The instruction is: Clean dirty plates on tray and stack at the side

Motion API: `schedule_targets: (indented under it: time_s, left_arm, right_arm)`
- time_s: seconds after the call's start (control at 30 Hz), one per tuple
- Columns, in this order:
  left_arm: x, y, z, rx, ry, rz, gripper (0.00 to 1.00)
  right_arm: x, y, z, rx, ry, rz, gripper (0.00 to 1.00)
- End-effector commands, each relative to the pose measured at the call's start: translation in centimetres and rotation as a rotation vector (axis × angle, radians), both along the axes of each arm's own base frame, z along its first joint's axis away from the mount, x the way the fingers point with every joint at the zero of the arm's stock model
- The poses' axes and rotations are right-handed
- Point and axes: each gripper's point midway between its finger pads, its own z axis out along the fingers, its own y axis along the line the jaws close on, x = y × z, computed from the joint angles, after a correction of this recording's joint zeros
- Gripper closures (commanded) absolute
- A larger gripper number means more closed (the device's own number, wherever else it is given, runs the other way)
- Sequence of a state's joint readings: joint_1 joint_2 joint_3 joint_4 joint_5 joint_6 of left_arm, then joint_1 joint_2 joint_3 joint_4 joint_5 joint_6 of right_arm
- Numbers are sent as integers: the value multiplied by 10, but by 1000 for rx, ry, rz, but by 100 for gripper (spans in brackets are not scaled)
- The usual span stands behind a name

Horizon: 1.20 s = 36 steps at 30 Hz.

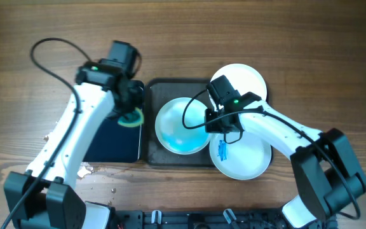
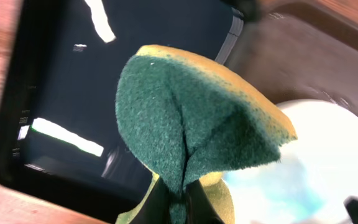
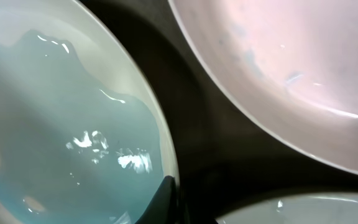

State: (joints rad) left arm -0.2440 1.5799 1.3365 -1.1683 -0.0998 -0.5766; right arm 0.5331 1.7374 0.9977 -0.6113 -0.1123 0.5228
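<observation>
I will next move my left gripper away from the wet plate and over the middle of the black tray, because the empty bottom of the tray has room for the sponge.
A white plate covered with a pale blue wet film lies on the dark grey tray. My right gripper is shut on this plate's right rim; one dark fingertip shows over the edge of the wet plate. A second plate overlaps the tray's far right corner. A third plate, with a small blue smear, lies at the near right. My left gripper is shut on a green and yellow sponge, folded between the jaws, hanging left of the wet plate.
A smaller glossy black tray lies left of the grey tray, under the sponge. Drops of water mark the wooden table near the front left. Both arms reach in from the near edge.
</observation>
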Motion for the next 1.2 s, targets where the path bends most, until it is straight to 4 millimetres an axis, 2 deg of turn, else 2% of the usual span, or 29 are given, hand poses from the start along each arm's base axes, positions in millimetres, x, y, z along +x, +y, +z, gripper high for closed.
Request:
schedule_targets:
  time_s: [0.0,0.13,0.23,0.4,0.43,0.47,0.5,0.53,0.7,0.77,0.83,0.9,0.93,0.97,1.03,1.17]
  left_arm:
    - [7,40,-1,41,8,46,96]
    - [13,57,-16,55,48,37,96]
    - [16,56,-35,56,98,27,96]
    - [12,51,-78,40,235,12,96]
    - [10,51,-85,41,257,11,92]
    - [10,51,-90,42,273,8,79]
    - [9,51,-93,44,282,5,61]
    - [9,51,-94,44,284,4,50]
    - [10,42,-93,-6,278,-13,18]
    - [12,42,-83,-10,247,-13,13]
    - [16,42,-65,-14,185,-14,13]
    - [20,42,-41,-17,103,-14,12]
    - [20,42,-24,-20,48,-14,3]
    - [20,42,-7,-24,-5,-14,1]
    - [13,44,29,-23,-114,-14,0]
    - [-14,65,65,78,-183,14,0]
  right_arm:
    - [16,-1,39,10,-113,13,96]
    - [17,0,61,34,-163,28,96]
    - [15,0,63,40,-161,34,96]
    - [13,-1,62,32,-155,46,96]
    - [13,-1,62,31,-155,47,96]
    - [13,-1,62,32,-155,46,96]
    - [13,-1,62,32,-155,46,96]
    - [13,-1,62,31,-154,47,96]
    - [13,-1,62,29,-157,58,96]
    - [14,-1,63,26,-161,72,96]
    - [15,0,67,24,-166,85,96]
    - [17,2,73,27,-175,93,96]
    - [19,3,76,28,-181,99,96]
    - [21,4,80,31,-187,103,96]
    - [24,12,91,65,-196,121,96]
    - [29,26,108,129,-218,154,96]
